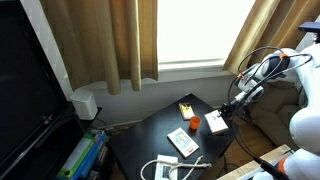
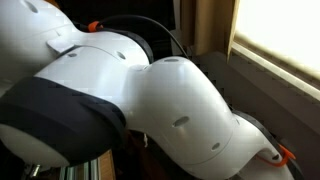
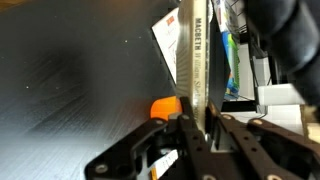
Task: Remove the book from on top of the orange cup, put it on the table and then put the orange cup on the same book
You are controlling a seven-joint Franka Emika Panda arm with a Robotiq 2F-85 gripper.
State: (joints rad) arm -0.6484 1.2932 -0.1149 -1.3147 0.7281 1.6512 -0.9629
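Note:
I will lower my gripper toward the left in the wrist view and let go of the small whitish book [image 1: 216, 124] there, because the black table beside the orange cup is bare.
In the wrist view my gripper [image 3: 197, 128] is shut on the small whitish book [image 3: 195, 55], which stands on edge between the fingers. The orange cup [image 3: 163, 107] stands uncovered on the black table [image 3: 70, 80], just behind the left finger. In an exterior view the gripper [image 1: 224, 112] holds the book [image 1: 216, 124] low over the table's edge [image 1: 150, 128], just beside the orange cup [image 1: 195, 123]. Whether the book touches the table cannot be told. The robot's body fills the view from the other side [image 2: 150, 90].
A small yellow-and-black object [image 1: 186, 108] lies behind the cup. A larger white-and-brown booklet [image 1: 183, 141] lies in front of it. A white rope lies at the table's front. A white box [image 1: 85, 103], coloured books [image 1: 85, 155] and a dark screen stand beside the table.

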